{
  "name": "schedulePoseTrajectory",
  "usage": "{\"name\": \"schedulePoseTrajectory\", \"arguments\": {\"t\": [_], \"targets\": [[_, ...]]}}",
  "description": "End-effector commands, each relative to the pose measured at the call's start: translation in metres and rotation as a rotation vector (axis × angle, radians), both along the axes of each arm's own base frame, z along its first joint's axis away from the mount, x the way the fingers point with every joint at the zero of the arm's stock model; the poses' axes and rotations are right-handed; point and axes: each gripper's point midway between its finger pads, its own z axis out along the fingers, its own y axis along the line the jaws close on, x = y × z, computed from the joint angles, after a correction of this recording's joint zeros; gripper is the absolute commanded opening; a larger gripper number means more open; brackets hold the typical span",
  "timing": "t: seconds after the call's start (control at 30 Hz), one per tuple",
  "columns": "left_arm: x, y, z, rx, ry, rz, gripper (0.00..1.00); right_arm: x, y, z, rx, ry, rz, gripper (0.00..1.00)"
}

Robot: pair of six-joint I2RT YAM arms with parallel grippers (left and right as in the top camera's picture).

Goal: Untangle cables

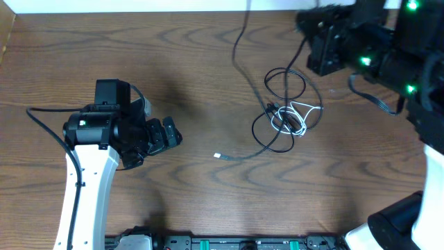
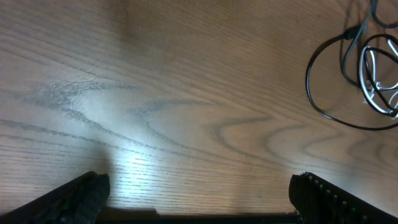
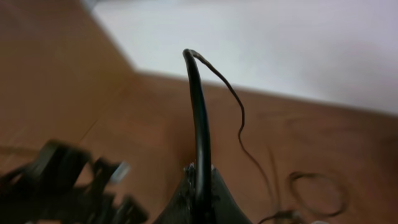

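My right gripper needs to swing down and across toward my left gripper next, over the bare wood (image 1: pixel 216 119) beside the tangle, where open table lies clear of the loops.
The cables lie tangled right of the table's middle: black loops (image 1: pixel 284 83) around a small white coil (image 1: pixel 297 114). One black strand trails left to a small plug (image 1: pixel 217 156); another runs up past the far edge (image 1: pixel 239 35). My left gripper (image 1: pixel 173 135) is open and well to the left of the tangle, with bare wood between its fingers (image 2: pixel 199 186). In its wrist view the black loop (image 2: pixel 320 102) and white cable (image 2: pixel 378 81) sit far right. My right gripper (image 3: pixel 200 171) is shut on a black cable partway along its length (image 3: pixel 198 106), raised at the back right (image 1: pixel 305 28).
The tangled cables lie on the table (image 1: pixel 208 69) between the two arms. The table's far edge (image 1: pixel 139 12) borders a white surface. The right arm's bulk (image 1: pixel 374 48) hangs over the back right corner. A black wire (image 1: pixel 41 121) loops from the left arm.
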Motion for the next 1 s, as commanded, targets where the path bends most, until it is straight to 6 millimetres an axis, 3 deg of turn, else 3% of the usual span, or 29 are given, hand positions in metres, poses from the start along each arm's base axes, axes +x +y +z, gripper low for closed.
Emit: {"name": "schedulePoseTrajectory", "arguments": {"t": [0.0,0.3,0.43,0.6,0.67,0.77,0.87,0.97], "targets": [[-0.001,-0.002,-0.002,-0.007,0.010,0.002,0.98,0.000,0.031,-0.023,0.037,0.114,0.146,0.01],[0.002,0.006,-0.002,0.007,0.005,0.032,0.98,0.027,0.083,-0.096,-0.019,0.317,0.246,0.01],[0.005,0.026,-0.002,-0.006,0.022,0.171,0.98,0.038,0.103,-0.129,-0.052,0.389,0.266,0.01],[0.007,0.050,0.001,-0.083,0.043,0.361,0.98,0.039,0.134,-0.170,-0.101,0.477,0.311,0.02],[0.006,0.054,0.003,-0.117,0.046,0.392,0.98,0.033,0.149,-0.186,-0.124,0.506,0.341,0.18],[0.004,0.060,0.003,-0.126,0.054,0.421,0.98,0.020,0.173,-0.207,-0.176,0.517,0.414,0.54],[0.004,0.062,0.003,-0.126,0.053,0.431,0.98,0.007,0.188,-0.220,-0.224,0.514,0.474,0.71],[0.004,0.062,0.003,-0.126,0.053,0.431,0.98,-0.003,0.189,-0.221,-0.248,0.522,0.481,0.85]]}}
